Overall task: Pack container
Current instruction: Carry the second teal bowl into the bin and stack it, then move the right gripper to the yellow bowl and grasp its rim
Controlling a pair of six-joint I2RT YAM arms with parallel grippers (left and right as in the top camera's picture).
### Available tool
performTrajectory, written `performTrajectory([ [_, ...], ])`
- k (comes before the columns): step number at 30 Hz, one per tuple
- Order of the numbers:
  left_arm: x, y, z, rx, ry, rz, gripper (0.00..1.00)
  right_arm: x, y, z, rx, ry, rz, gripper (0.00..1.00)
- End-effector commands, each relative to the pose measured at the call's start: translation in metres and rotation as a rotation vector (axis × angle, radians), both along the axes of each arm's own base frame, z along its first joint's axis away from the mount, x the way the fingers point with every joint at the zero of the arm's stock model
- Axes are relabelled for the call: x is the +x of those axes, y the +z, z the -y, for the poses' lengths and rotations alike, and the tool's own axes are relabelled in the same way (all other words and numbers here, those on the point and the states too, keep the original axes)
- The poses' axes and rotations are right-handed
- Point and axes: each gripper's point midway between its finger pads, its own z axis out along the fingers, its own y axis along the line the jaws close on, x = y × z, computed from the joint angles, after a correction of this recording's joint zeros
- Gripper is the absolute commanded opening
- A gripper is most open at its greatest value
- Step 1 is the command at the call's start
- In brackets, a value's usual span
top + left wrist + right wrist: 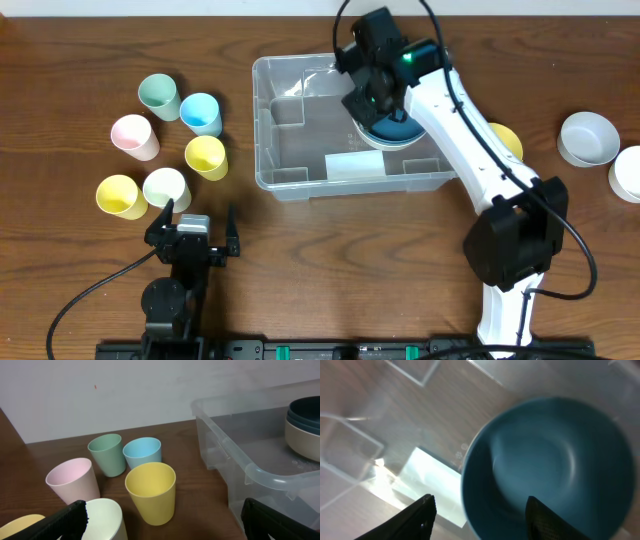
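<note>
The yellow bowl still sits outside, so my right gripper rises off the blue bowl (pixel 392 128) next, crosses the container's side and descends onto the yellow bowl's container-side rim.
The clear container (pixel 262 120) stands mid-table, with a white label (pixel 355 166) on its base. In its right end a dark blue bowl (pixel 392 128) rests stacked in a pale bowl. My right gripper (pixel 368 100) hangs just over that stack. In the right wrist view its jaws stand apart astride the blue bowl's (pixel 550 465) near rim, one finger inside and one outside, neither pressing it; my right gripper (pixel 480 517) is open. My left gripper (pixel 193 228) rests wide open near the front edge with nothing between its fingers, close in front of a pale cup (pixel 166 187).
Several pastel cups stand left of the container: green (pixel 158 96), blue (pixel 201 113), pink (pixel 133 136), and two yellow ones (pixel 206 156) (pixel 119 196). A yellow bowl (pixel 507 140) shows behind the right arm. Two white bowls (pixel 588 138) (pixel 628 172) sit far right.
</note>
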Motion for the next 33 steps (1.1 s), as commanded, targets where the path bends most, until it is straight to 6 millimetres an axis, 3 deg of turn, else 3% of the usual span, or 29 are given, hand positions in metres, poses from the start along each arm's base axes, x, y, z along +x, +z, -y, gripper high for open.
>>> performTrajectory([
  [1, 0.000, -0.016, -0.003, -0.005, 0.019, -0.045, 0.98, -0.002, 0.061, -0.006, 0.072, -0.002, 0.101, 0.60],
  [8, 0.000, -0.016, -0.003, -0.005, 0.019, -0.045, 0.98, -0.009, 0.121, 0.031, 0.112, -0.102, 0.181, 0.65],
  [12, 0.000, -0.016, -0.003, -0.005, 0.019, -0.045, 0.98, -0.009, 0.131, 0.073, 0.107, -0.238, 0.180, 0.63],
  [24, 0.000, -0.016, -0.003, -0.005, 0.019, -0.045, 0.98, -0.022, 0.093, 0.217, 0.108, -0.786, -0.019, 0.63],
  [29, 0.000, -0.016, -0.003, -0.005, 0.019, -0.045, 0.98, -0.033, 0.055, 0.247, 0.076, -0.867, -0.112, 0.63],
  [33, 0.000, -0.016, -0.003, -0.005, 0.019, -0.045, 0.98, -0.040, 0.013, 0.258, 0.074, -0.907, -0.183, 0.64],
])
